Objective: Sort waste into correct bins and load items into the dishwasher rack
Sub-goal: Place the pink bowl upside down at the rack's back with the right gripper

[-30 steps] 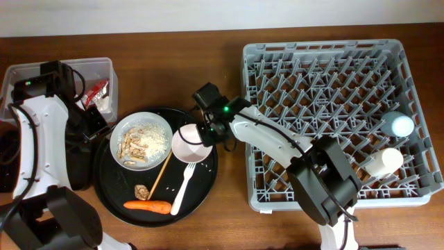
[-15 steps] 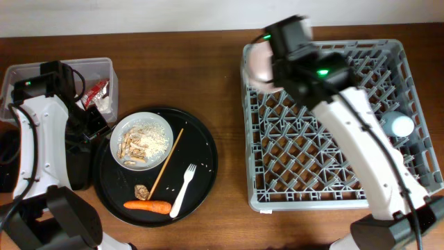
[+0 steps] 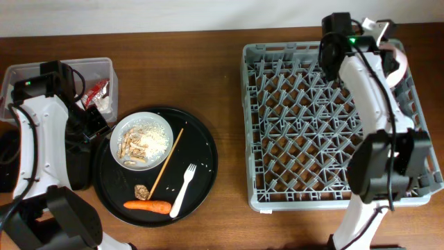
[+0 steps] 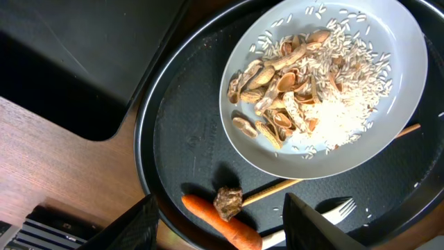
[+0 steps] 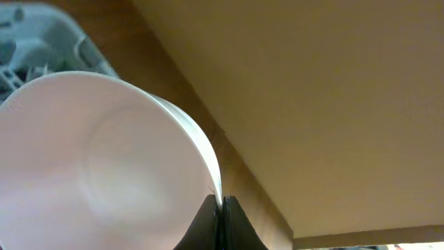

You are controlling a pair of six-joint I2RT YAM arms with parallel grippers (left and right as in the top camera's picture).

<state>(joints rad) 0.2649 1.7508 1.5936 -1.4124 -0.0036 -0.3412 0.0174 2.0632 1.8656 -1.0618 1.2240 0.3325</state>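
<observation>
My right gripper carries the bowl (image 5: 104,160) down and left in the overhead view to the rack's empty far wires next, lowers it and releases it.
The white plate (image 3: 141,139) holds beige food scraps (image 4: 277,104) and rice on the round black tray (image 3: 202,173). The chopstick (image 3: 165,164), fork (image 3: 182,189), carrot (image 3: 147,205) and a brown chunk (image 3: 141,190) lie beside it. My left gripper (image 4: 229,232) is open above the carrot (image 4: 225,223) and chunk (image 4: 227,203), near the tray's left edge (image 3: 91,125). My right gripper (image 5: 220,208) is shut on the rim of the pinkish bowl (image 5: 104,160), held tilted over the grey rack's (image 3: 277,104) far right corner (image 3: 398,66). Both cups are hidden behind the right arm.
The clear tub (image 3: 41,69) at the far left holds a red wrapper (image 3: 97,89) and white napkin (image 3: 105,103). The shallow black tray (image 4: 69,62) lies left of the round tray, under my left arm. A wall is just behind the rack.
My right arm lifted the bowl off the round black tray and carried it across to the rack's far right corner. The left arm has not moved.
</observation>
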